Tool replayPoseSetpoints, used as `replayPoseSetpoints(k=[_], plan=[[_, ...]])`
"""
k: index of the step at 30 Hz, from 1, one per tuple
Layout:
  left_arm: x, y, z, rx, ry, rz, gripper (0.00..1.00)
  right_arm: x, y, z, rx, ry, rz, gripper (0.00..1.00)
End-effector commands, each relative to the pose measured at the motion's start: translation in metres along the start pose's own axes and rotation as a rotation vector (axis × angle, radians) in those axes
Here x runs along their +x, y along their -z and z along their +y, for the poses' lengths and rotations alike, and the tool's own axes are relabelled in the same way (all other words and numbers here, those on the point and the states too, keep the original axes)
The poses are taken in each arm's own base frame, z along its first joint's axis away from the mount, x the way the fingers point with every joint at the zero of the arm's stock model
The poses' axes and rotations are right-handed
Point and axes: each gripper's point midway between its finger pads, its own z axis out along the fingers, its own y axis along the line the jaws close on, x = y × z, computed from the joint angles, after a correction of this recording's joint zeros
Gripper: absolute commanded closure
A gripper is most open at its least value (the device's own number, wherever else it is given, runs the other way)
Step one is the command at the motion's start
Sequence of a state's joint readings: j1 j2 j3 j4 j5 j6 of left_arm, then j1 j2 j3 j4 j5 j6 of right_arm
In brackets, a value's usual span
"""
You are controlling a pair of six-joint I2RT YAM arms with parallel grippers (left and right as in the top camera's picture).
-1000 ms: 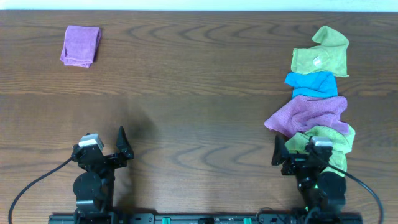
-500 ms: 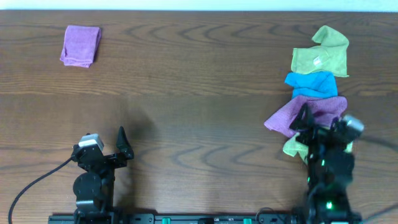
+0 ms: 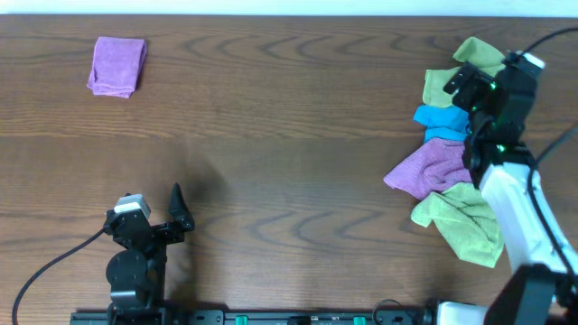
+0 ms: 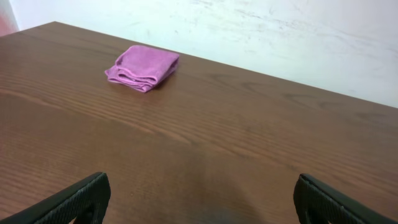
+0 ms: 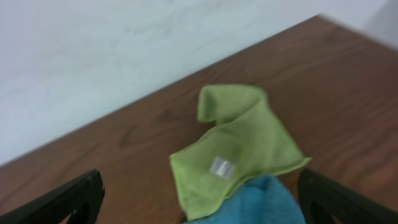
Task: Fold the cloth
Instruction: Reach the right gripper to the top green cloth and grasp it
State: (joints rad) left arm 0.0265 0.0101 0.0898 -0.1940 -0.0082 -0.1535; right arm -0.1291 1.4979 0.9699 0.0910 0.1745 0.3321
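Observation:
The cloth's hemmed edge by the white tag is below and outward of my hovering right gripper, so my right gripper needs to go down and outward onto it, open, and then close.
The cloth is lime-green and lies crumpled at the far right of the table, the top item in a row of cloths. In the right wrist view the cloth shows its white tag, with one corner curled up. My right gripper hovers over it, open and empty, and its fingers straddle the cloth's near edge from above. My left gripper rests at the front left, open and empty, and shows in the left wrist view over bare wood.
A blue cloth overlaps the near edge of the tagged cloth and shows in the right wrist view. Below it lie a crumpled purple cloth and a second lime-green cloth. A folded purple cloth sits at the far left.
My right arm has swung from the front right out to the far right, over the tagged cloth, uncovering the second green cloth. The left arm has not moved.

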Motion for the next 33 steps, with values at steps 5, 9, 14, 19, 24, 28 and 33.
replayPoseSetpoints(k=[5, 9, 14, 19, 24, 28, 33], plan=[[0.013, -0.003, 0.008, -0.031, -0.001, 0.026, 0.04, -0.003, -0.014, 0.007, -0.042, 0.037, -0.012, 0.01], [0.014, -0.003, 0.008, -0.031, -0.001, 0.026, 0.05, 0.024, -0.046, -0.018, 0.045, 0.038, 0.045, 0.01], [0.014, -0.003, 0.008, -0.031, -0.001, 0.026, 0.05, 0.050, -0.095, -0.048, 0.116, 0.028, 0.120, 0.01], [0.013, -0.003, 0.008, -0.031, -0.001, 0.026, 0.05, 0.074, -0.134, -0.061, 0.136, 0.023, 0.176, 0.01], [0.013, -0.003, 0.008, -0.031, -0.001, 0.026, 0.05, 0.080, -0.159, -0.059, 0.130, 0.019, 0.167, 0.36], [0.014, -0.003, 0.008, -0.031, -0.001, 0.026, 0.05, 0.100, -0.169, -0.063, 0.139, 0.011, 0.203, 0.99], [0.014, -0.003, 0.008, -0.031, -0.001, 0.026, 0.05, 0.081, -0.169, -0.033, -0.002, -0.032, 0.190, 0.99]])
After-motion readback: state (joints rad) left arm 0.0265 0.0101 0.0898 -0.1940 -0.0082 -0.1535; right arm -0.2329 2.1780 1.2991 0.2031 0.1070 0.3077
